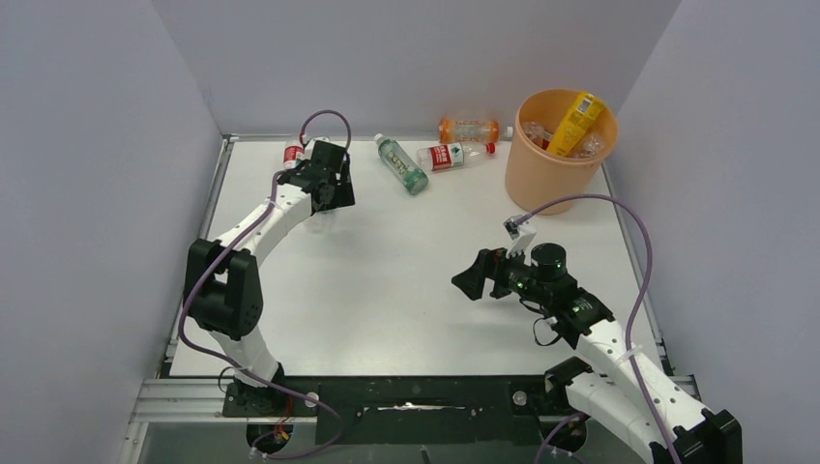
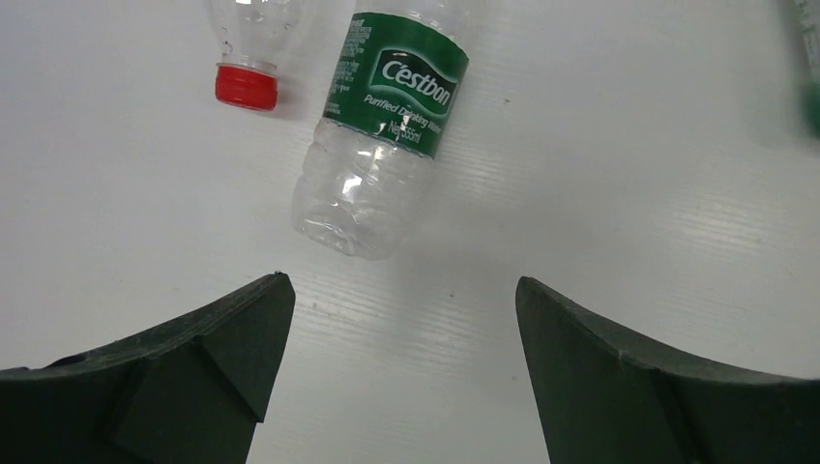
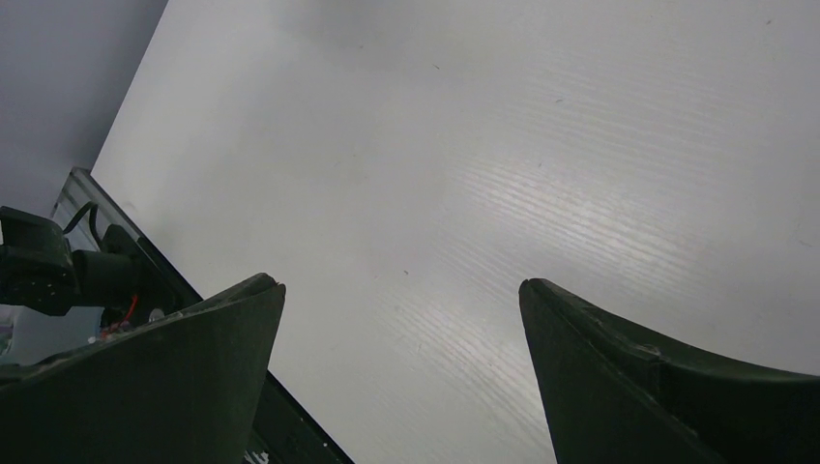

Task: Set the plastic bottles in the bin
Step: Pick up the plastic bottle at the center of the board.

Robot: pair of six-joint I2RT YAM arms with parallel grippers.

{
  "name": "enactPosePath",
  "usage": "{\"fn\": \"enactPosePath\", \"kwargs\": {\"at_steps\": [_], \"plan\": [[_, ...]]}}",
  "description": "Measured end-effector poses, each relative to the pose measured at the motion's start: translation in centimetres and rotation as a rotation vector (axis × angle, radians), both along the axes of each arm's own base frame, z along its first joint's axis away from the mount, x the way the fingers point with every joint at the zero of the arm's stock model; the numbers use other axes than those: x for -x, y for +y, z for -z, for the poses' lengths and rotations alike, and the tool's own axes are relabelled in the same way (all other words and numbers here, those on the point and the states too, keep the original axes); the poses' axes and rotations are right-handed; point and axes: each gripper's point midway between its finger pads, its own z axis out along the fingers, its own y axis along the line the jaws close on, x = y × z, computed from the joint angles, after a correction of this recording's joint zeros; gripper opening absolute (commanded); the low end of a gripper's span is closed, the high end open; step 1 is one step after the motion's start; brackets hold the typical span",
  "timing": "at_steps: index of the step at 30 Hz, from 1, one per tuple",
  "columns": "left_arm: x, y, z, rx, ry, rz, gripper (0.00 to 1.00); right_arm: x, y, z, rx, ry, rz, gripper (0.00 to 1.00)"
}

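Observation:
The base end of the clear bottle (image 2: 367, 188) with the green label faces my left gripper's open fingers, so next my left gripper should lower over that end of the bottle and close there.
In the left wrist view my left gripper (image 2: 401, 290) is open and empty, just above the table. A clear bottle with a green label (image 2: 382, 135) lies just beyond its fingertips, next to a clear bottle with a red cap (image 2: 247, 58). From the top, the left gripper (image 1: 327, 193) is at the back left, beside the red-capped bottle (image 1: 293, 153). A green-labelled bottle (image 1: 401, 162), a red-labelled bottle (image 1: 450, 155) and an orange bottle (image 1: 471, 130) lie along the back. The peach-orange bin (image 1: 541, 188) at the back right holds a yellow bottle (image 1: 575, 124) and clear ones. My right gripper (image 1: 471, 280) (image 3: 401, 290) is open and empty over bare table.
Grey walls close in the table on the left, back and right. The black base rail (image 1: 406, 396) runs along the near edge and also shows in the right wrist view (image 3: 145, 280). A purple cable (image 1: 633, 232) arcs over the right arm.

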Motion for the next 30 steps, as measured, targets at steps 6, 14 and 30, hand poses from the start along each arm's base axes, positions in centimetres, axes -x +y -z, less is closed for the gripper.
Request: {"fn": "enactPosePath", "kwargs": {"at_steps": [6,14,30], "plan": [[-0.7,1.0,0.3,-0.026,0.015,0.014,0.86,-0.2,0.0,1.4,0.026,0.049,0.009,0.98],[-1.2,1.6,0.2,-0.059,0.021,0.085,0.86,-0.1,-0.2,2.0,0.038,0.075,0.016,0.98],[-2.5,4.3,3.2,0.013,0.064,0.120,0.85,0.2,-1.0,3.2,0.070,0.135,0.067,0.98]]}}
